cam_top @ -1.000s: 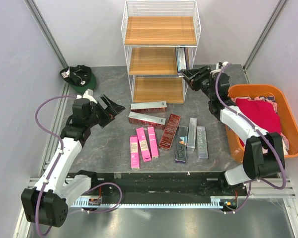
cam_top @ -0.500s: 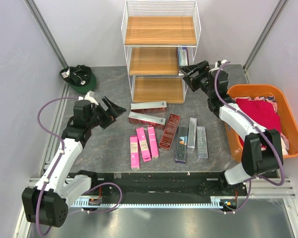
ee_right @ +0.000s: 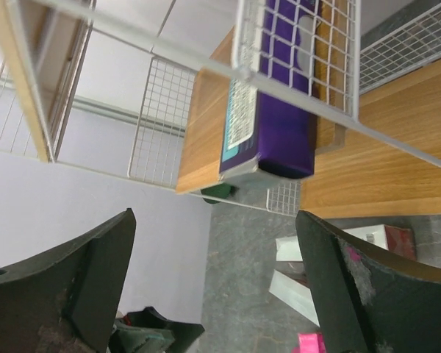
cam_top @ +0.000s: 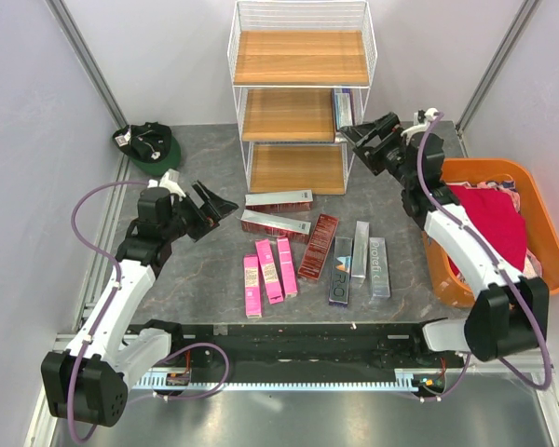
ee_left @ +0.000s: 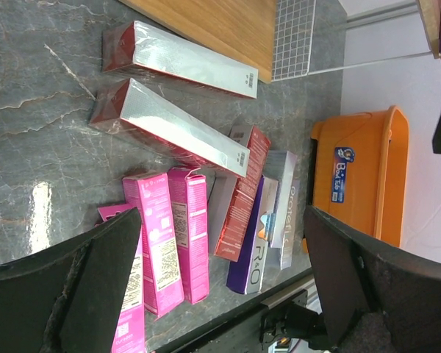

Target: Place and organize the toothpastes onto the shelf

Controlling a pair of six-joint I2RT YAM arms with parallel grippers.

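The left gripper moves to the right in the top view and down over the nearest silver-purple box's far end next, since such boxes still lie off the shelf (cam_top: 301, 93).
The shelf (cam_top: 301, 93) is a white wire rack with three wooden boards at the back of the table. One purple toothpaste box (cam_top: 342, 107) lies on the right of its middle board (ee_right: 206, 125), seen end-on as the purple box (ee_right: 275, 110) in the right wrist view. My right gripper (cam_top: 363, 144) (ee_right: 217, 294) is open and empty, just off the shelf's right front. Two dark red boxes (cam_top: 278, 200) (ee_left: 180, 59) lie nearest the shelf, with a third (cam_top: 319, 247), three pink ones (cam_top: 268, 270) and three silver-purple ones (cam_top: 361, 256) beside them. My left gripper (cam_top: 214, 200) (ee_left: 220, 294) hangs open left of them.
An orange tub (cam_top: 475, 168) holding red and pink cloth stands at the right edge; the left wrist view shows its wall (ee_left: 353, 169). A dark green object (cam_top: 149, 144) lies at the back left. Grey walls and metal posts close in the table.
My right gripper has opened, let go of the purple box on the middle board, and drawn back to the right. The left arm has barely moved.
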